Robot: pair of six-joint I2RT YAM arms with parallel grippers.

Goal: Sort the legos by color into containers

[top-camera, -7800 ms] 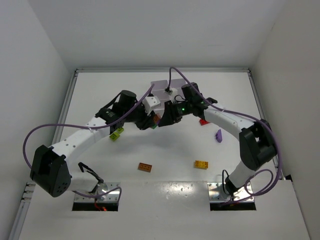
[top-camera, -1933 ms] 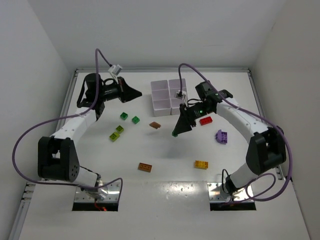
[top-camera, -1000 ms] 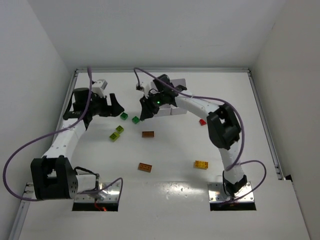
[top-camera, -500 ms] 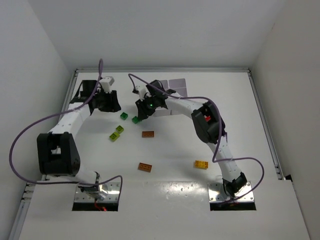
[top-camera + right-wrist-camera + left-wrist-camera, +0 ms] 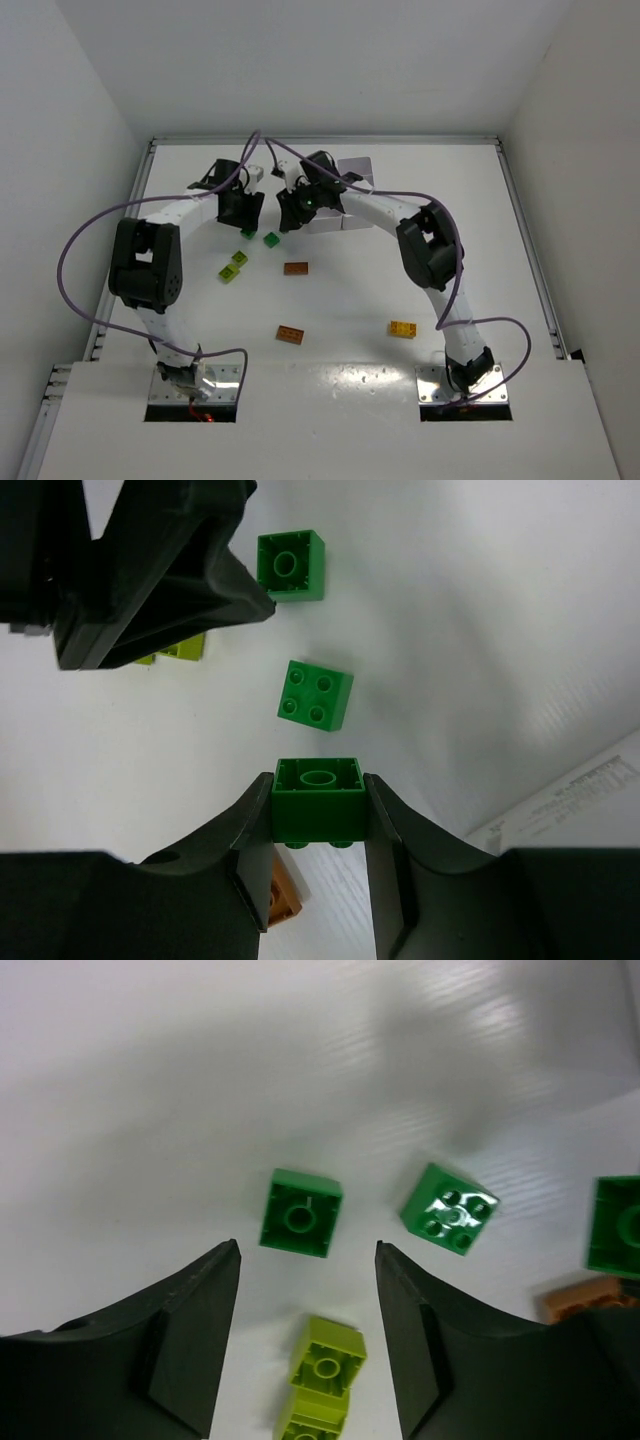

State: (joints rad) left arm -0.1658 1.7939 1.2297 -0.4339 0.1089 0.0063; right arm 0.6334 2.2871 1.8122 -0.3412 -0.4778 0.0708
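The white tray's far end is outward of my right gripper, to its right in the top view. My right gripper should carry the dark green lego there and then release it.
My right gripper (image 5: 318,785) is shut on a green lego (image 5: 318,805), held upside down above the table, left of the white tray (image 5: 352,168). Below it lie two more green legos, one studs-up (image 5: 315,694) and one upside down (image 5: 290,566). My left gripper (image 5: 307,1258) is open and hangs over that upside-down green lego (image 5: 300,1213), with nothing between its fingers yet. In the top view the two grippers, left (image 5: 241,212) and right (image 5: 294,212), are close together.
Lime legos (image 5: 233,265), two orange-brown legos (image 5: 296,268) (image 5: 291,334) and a yellow lego (image 5: 403,328) lie on the white table. The right arm hides part of the tray. A raised rim (image 5: 135,220) bounds the table.
My left gripper has swung left from near the middle of the table to over the upside-down green lego. My right gripper has moved left from in front of the tray to beside it with the green lego in it.
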